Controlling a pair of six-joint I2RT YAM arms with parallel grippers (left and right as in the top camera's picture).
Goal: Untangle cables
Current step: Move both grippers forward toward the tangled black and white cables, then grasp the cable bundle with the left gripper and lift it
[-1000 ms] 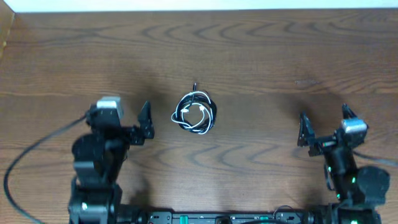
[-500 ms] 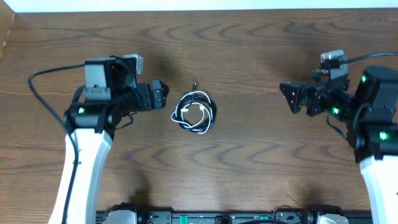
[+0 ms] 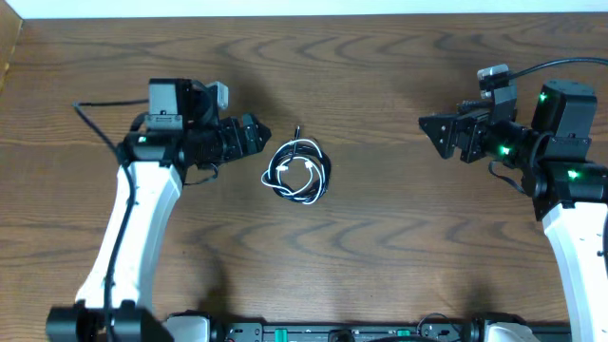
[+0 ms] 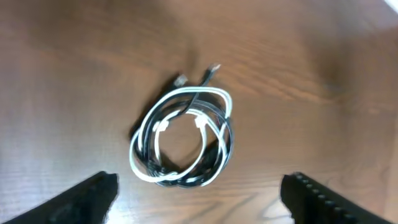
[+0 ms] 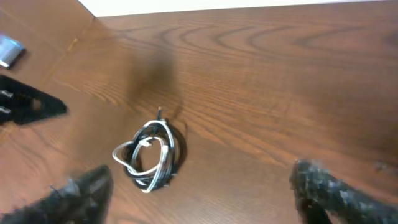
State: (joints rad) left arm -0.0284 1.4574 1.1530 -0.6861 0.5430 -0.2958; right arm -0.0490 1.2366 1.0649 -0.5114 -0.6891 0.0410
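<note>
I will tilt my left gripper downward next and bring it down onto the coil's closest edge (image 3: 272, 177) (image 4: 141, 157), because the coil lies flat below my open fingers.
The cables (image 3: 298, 171) lie coiled together in a small ring on the wooden table, black cords and one white, with plug ends sticking out at the top. They also show in the left wrist view (image 4: 182, 138) and the right wrist view (image 5: 151, 155). My left gripper (image 3: 253, 137) is open and empty, just left of the coil and above the table. My right gripper (image 3: 439, 136) is open and empty, well to the right of the coil. In both wrist views the fingers (image 4: 87, 198) (image 5: 329, 190) stand wide apart.
The wooden table (image 3: 380, 237) has a pale edge along the back and a corner at the far left. The left arm's black wire (image 3: 95, 109) loops out to the left.
Both arms have reached forward from near the front edge and swung inward. The left gripper has come close to the coil's left side. The cables have not moved.
</note>
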